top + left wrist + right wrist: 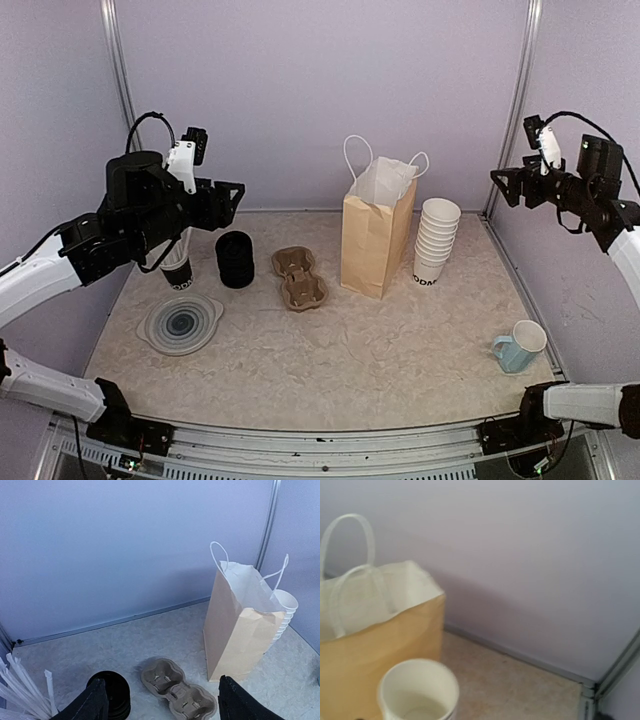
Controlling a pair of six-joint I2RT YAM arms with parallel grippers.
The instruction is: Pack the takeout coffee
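I need to move my right gripper to the cup stack next, tilting down onto the top cup's rim, opposite the bag (376,238), because both carrier (299,277) holes are empty.
No lidded white cup shows in any view; the takeout coffee is out of sight. A brown paper bag (376,238) with white handles stands open at the back centre, also in the left wrist view (240,630) and the right wrist view (380,650). A cardboard two-cup carrier (299,277) lies left of it, with both cup holes bare (177,690). My left gripper (226,203) hangs high over the back left, part open and empty (162,705). My right gripper (508,187) is raised at the far right, jaws apart and empty; its fingers barely show in its own view.
A stack of lidless white cups (435,240) stands right of the bag (417,695). A stack of black lids (235,259) and a cup of wrapped straws (178,272) are at back left. A grey round plate (181,323) lies front left. A light blue mug (520,346) sits front right.
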